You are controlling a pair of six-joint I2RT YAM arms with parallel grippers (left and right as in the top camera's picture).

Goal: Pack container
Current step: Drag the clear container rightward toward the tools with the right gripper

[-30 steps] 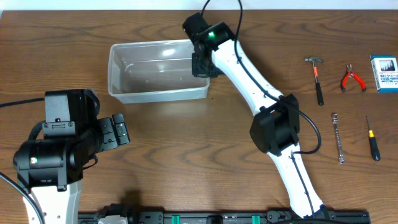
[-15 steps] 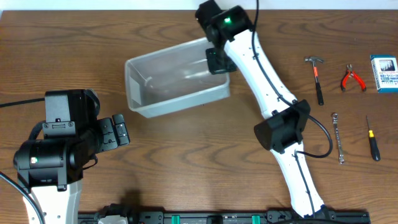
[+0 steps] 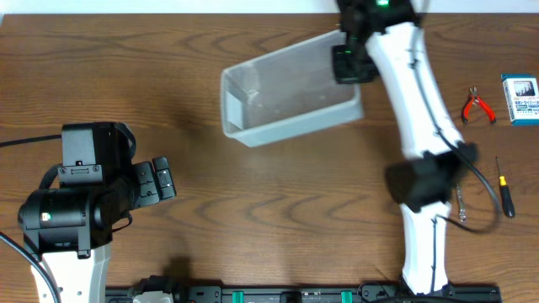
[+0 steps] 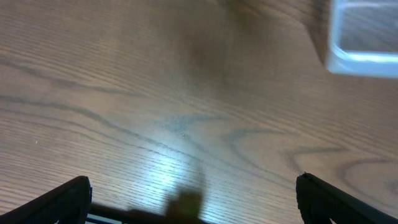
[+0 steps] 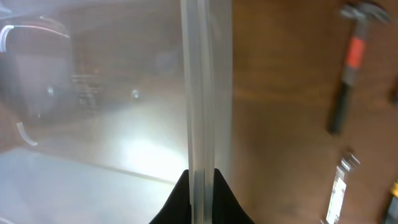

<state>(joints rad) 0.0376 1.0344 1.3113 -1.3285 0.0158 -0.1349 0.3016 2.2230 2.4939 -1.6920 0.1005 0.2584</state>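
My right gripper moves down and back next, swings the container's side onto the bare wood toward the wrench and releases it, since the container stands crooked.
The clear plastic container [image 3: 286, 88] sits tilted at the far middle of the table and looks empty. My right gripper [image 3: 349, 63] is shut on its right-hand wall. In the right wrist view the rim and wall [image 5: 202, 93] run straight up between my two closed fingers, with the gripper [image 5: 202, 190] at the bottom. My left gripper [image 3: 160, 178] is open and empty at the near left, well apart from the container. In the left wrist view the left gripper [image 4: 193, 196] is spread wide over bare wood, and a corner of the container [image 4: 364, 37] shows at the top right.
Red-handled pliers [image 3: 477, 107] and a blue-and-white box [image 3: 520, 99] lie at the far right, with a screwdriver [image 3: 504, 189] nearer. A wrench [image 3: 461, 206] is partly hidden by my right arm. A hammer [image 5: 348, 62] and the wrench [image 5: 339, 186] show in the right wrist view.
My right gripper has moved right and toward the far edge with the container in its grip, and the container has turned with it. The left arm has not moved.
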